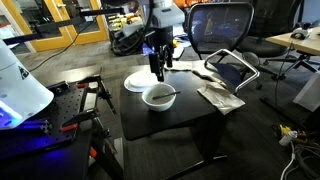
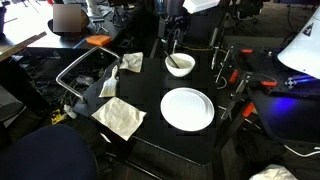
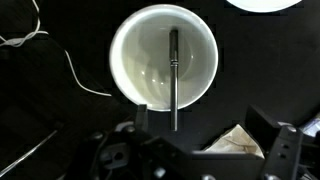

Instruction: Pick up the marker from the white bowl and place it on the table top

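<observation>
My gripper lowers into the white bowl next and brings its open fingers down around the marker's middle (image 1: 166, 96) (image 3: 174, 82), since they already stand either side of its line.
The white bowl (image 3: 163, 55) stands on the black table top (image 3: 60, 120). The dark marker (image 3: 173, 75) leans inside it, and one end sticks out over the rim. My gripper (image 3: 200, 122) is open and empty, above the bowl's near rim, with its fingers either side of the marker's line. In both exterior views the gripper (image 1: 158, 68) (image 2: 172, 42) hangs just above and behind the bowl (image 1: 160, 97) (image 2: 180, 65), and the marker (image 2: 173, 57) shows as a thin stick in it.
A flat white plate (image 1: 138, 80) (image 2: 187, 108) lies next to the bowl. Crumpled pale cloths (image 1: 220, 97) (image 2: 120, 118) (image 2: 131, 63) lie on the table top (image 1: 195, 118) (image 2: 150, 95). A metal-framed chair (image 1: 232, 68) (image 2: 85, 78) stands at one table edge. A red-handled clamp stand (image 2: 232, 75) is close by.
</observation>
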{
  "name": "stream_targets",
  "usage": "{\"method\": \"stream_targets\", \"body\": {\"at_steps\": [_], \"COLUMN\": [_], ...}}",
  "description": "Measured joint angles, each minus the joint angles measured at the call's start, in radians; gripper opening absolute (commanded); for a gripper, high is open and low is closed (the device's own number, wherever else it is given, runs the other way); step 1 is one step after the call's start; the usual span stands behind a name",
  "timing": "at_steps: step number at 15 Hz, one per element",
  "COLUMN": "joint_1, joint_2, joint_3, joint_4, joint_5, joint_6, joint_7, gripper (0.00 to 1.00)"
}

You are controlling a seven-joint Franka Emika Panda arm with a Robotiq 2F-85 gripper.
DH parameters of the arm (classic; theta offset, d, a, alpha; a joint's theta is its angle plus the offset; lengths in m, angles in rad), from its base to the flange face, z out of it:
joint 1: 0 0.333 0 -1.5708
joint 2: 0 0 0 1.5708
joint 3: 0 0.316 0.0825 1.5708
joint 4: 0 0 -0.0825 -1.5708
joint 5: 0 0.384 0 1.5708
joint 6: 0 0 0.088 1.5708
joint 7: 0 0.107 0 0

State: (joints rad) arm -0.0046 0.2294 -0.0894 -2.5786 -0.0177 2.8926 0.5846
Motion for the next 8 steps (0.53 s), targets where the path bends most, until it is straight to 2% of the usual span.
{"method": "stream_targets", "body": {"at_steps": [3,4,8], "joint_1": [0.0,0.0,0.0], "joint_2": [0.045,0.057,0.09], "joint_3": [-0.007,-0.008,-0.008], "joint_4": [0.001,0.002,0.007], "joint_5": [0.033,0.047,0.088], "joint_6": [0.038,0.043,0.047], "joint_7": [-0.043,-0.058,-0.115], "gripper": [1.0,0.97,0.6]}}
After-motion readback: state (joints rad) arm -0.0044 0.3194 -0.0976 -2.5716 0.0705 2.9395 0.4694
